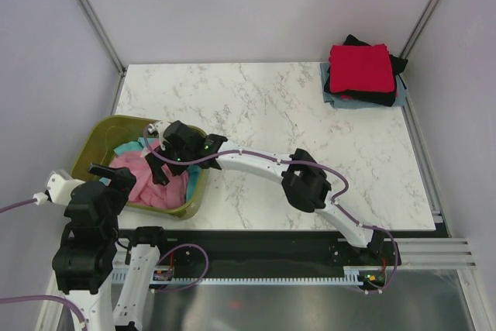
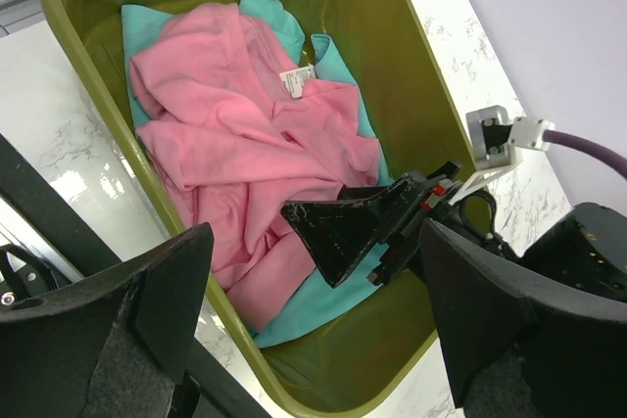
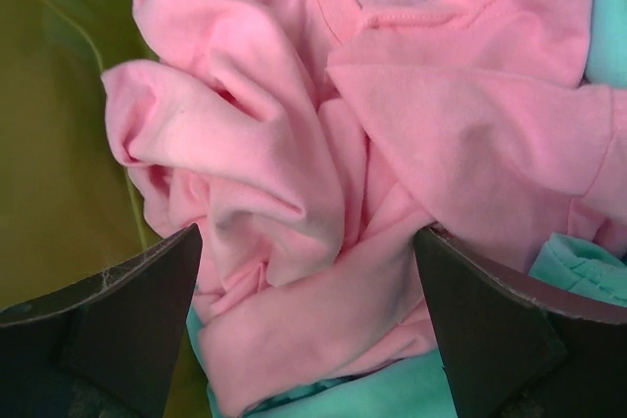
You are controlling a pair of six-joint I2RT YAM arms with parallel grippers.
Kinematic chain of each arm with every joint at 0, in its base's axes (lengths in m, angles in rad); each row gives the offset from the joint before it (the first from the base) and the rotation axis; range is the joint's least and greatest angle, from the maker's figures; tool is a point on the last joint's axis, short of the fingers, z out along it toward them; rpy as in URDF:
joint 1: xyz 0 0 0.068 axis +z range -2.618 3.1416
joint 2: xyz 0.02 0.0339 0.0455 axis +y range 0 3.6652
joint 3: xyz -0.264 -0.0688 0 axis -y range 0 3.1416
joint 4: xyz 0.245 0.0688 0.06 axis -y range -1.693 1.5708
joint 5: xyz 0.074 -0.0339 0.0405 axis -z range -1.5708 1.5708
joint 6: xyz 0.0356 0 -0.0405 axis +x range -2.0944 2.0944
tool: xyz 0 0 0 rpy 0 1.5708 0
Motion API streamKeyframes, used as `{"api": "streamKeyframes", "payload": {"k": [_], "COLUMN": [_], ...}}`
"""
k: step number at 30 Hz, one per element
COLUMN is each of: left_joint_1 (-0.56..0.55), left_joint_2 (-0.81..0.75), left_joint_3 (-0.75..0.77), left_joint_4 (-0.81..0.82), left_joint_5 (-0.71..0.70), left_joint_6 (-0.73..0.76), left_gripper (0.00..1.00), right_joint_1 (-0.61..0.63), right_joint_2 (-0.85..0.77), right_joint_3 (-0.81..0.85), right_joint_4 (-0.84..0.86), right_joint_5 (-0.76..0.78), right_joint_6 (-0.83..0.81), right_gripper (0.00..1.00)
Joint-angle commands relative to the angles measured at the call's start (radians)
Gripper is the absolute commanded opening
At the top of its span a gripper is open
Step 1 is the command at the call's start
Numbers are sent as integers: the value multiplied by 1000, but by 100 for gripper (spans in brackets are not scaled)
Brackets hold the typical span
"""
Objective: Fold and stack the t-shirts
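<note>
My right gripper is to move toward the tub's side next, further over the raised pink fold (image 1: 157, 190) (image 3: 280, 226), and then it should close on the fold.
A crumpled pink t-shirt (image 1: 146, 180) lies on a teal t-shirt (image 1: 126, 146) inside the olive-green tub (image 1: 93, 142) at the near left. My right gripper (image 1: 161, 167) reaches into the tub, open, its fingers (image 3: 118, 310) astride a bunch of the pink shirt (image 3: 323, 193) and touching the cloth; teal cloth (image 3: 392, 394) shows beneath. My left gripper (image 1: 115, 184) hovers open and empty over the tub's near left rim; its view shows the pink shirt (image 2: 235, 134), the teal shirt (image 2: 309, 305) and the right gripper's finger (image 2: 348, 227). Folded red (image 1: 359, 67), black (image 1: 364, 97) and grey-blue (image 1: 346, 103) shirts are stacked at the far right.
The white marble table (image 1: 263, 114) runs between the tub and the stack. Grey walls and metal frame posts (image 1: 93, 17) close in the back and sides. A black rail (image 1: 256, 249) runs along the near edge by the arm bases.
</note>
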Motion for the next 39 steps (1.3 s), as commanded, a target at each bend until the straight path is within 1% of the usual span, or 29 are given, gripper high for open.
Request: {"api": "streamKeyframes", "payload": {"k": [1,4,5,7,8,9,10,11,13,15,16,17,19,22,23,24,27,28,29,30,31,32,33,34,35,36,37,38,39], "left_joint_1": [-1,-33,-35,-38,-37,-37,-37,-37,-37,-38,-40,-41,-41,-44,-52,-59,-92,-96,-107,-112,-118,-122,-124,-124,-127,-127,-127,-127,-127], "left_joint_2": [-6,-7,-9,-9,-12,-11,-11,-12,-12,-15,-15,-17,-15,-8,-4,-1,3,9,11,11,11,8,5,-1,-10,-14,-11,-7,11], "left_joint_3": [-6,-6,-9,-13,-20,-21,-21,-21,-20,-17,-17,-20,-20,-12,3,12,60,80,86,91,95,95,89,67,51,34,7,-9,-26], "left_joint_4": [37,35,35,37,37,38,38,38,40,37,37,38,40,46,43,41,44,50,58,73,101,110,119,145,159,167,182,199,222], "left_joint_5": [-33,-39,-45,-47,-45,-44,-42,-39,-39,-42,-42,-44,-42,-66,-118,-140,-186,-186,-170,-151,-125,-81,-56,-33,16,36,57,128,175], "left_joint_6": [43,49,52,52,50,50,49,52,56,61,61,63,61,84,98,108,125,128,145,164,208,223,240,272,288,296,303,316,332], "left_gripper": [93,92,92,92,92,92,92,92,91,91,91,91,91,93,95,95,98,98,98,98,98,98,99,100,100,100,100,100,100], "right_joint_1": [3,8,17,25,30,31,33,31,31,33,31,31,31,13,-22,-48,-157,-183,-228,-246,-260,-274,-274,-274,-274,-274,-274,-274,-274], "right_joint_2": [-3,8,6,6,11,14,21,37,52,61,66,66,57,11,-1,-15,-124,-225,-283,-343,-474,-542,-610,-738,-803,-866,-987,-1044,-1096], "right_joint_3": [81,86,83,78,78,83,91,97,101,103,103,103,101,121,149,220,363,373,374,356,336,310,242,202,157,61,10,-42,-148], "right_joint_4": [50,59,68,91,100,111,111,110,111,111,110,111,108,88,72,43,-5,-4,1,5,10,19,24,27,34,36,39,41,39], "right_joint_5": [4,2,4,7,5,-1,-4,-10,-10,-13,-16,-18,-3,24,42,39,53,69,97,152,180,200,284,309,341,364,425,453,477], "right_joint_6": [25,36,34,36,37,40,46,51,59,62,60,60,51,27,25,28,30,21,-8,-27,-51,-74,-128,-145,-157,-179,-185,-191,-194], "right_gripper": [95,83,72,60,49,46,46,50,52,46,39,21,1,0,0,0,0,0,0,0,0,0,0,0,0,0,0,0,0]}}
